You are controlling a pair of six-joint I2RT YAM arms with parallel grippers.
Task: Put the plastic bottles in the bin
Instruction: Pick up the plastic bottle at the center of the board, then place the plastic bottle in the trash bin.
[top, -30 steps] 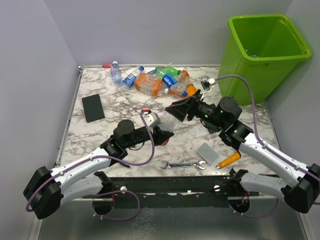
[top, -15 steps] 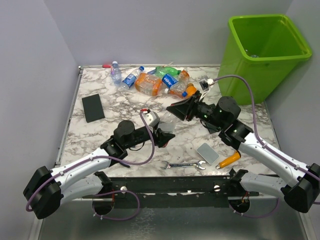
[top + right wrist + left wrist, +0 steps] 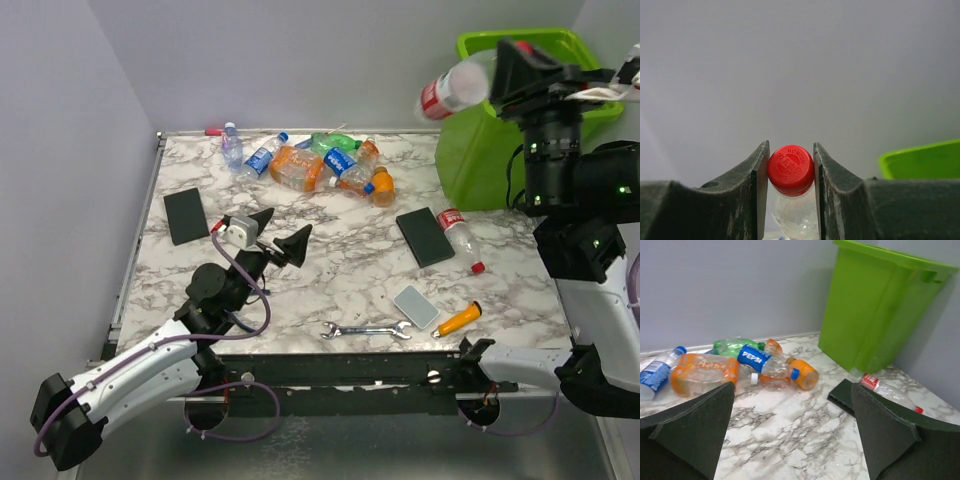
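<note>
My right gripper first moves outward and to the right in the top view next. This gets the bottle, still sticking out past the bin's rim, over the open bin [image 3: 556, 62] [image 3: 929, 161].
My right gripper [image 3: 497, 76] is raised high beside the left rim of the lime-green bin [image 3: 560, 110]. It is shut on the red cap [image 3: 791, 169] of a clear plastic bottle [image 3: 450, 90] with a red label, which sticks out to the left. Part of the bin's rim [image 3: 920, 162] shows in the right wrist view. My left gripper [image 3: 280, 233] hovers open and empty over the left middle of the table. Several bottles [image 3: 320, 163] lie heaped at the back; the left wrist view shows a Pepsi bottle [image 3: 760, 360] among them. Another red-labelled bottle [image 3: 462, 238] lies near the bin [image 3: 880, 305].
A black slab [image 3: 424, 236] lies beside the loose bottle and another black slab [image 3: 186, 215] at the left. A grey slab [image 3: 415, 306], a wrench [image 3: 366, 329] and an orange-handled screwdriver [image 3: 458, 319] lie near the front edge.
The left gripper opened, let go of the bottle and drew back to the left. The right gripper closed on the bottle's cap and rose with it to beside the bin.
</note>
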